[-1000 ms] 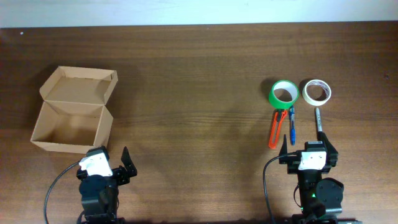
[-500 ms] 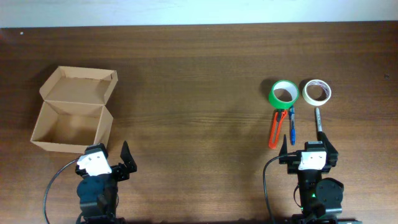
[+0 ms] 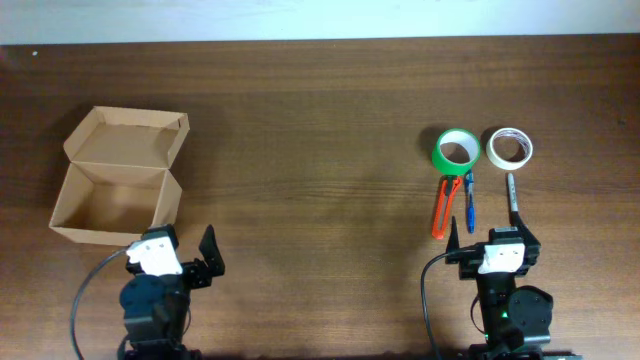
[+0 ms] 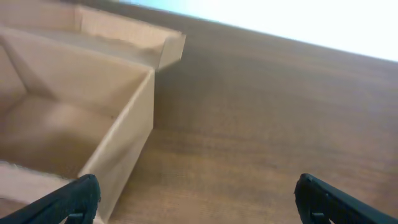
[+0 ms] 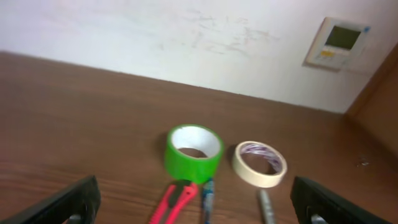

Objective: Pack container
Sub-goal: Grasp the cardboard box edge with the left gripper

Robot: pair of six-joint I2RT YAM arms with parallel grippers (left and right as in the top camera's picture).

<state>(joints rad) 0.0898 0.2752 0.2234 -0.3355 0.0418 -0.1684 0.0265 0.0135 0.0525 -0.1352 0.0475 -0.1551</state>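
Note:
The box is far from the tape rolls, so next my left gripper should lift outward, then tilt down and lower astride the side of the box that faces the tape rolls.
The container [image 3: 115, 185] is an open tan cardboard box at the left, its flap lid folded back; it is empty and also fills the left of the left wrist view [image 4: 68, 118]. My left gripper [image 4: 199, 202] is open and empty just right of the box's near corner. A green tape roll [image 3: 456, 151], a cream tape roll [image 3: 509, 147], a red utility knife [image 3: 442, 207], a blue pen [image 3: 470, 200] and a grey marker [image 3: 512, 198] lie at the right. My right gripper [image 5: 196, 208] is open and empty, just short of them.
The wooden table [image 3: 320, 110] runs to a white wall at the back. A wall panel [image 5: 339, 40] shows in the right wrist view. Both arm bases stand at the table's front edge.
The left arm has turned slightly, its wrist shifting a little to the right beside the box. The right arm has just begun to move slightly; all objects have not moved.

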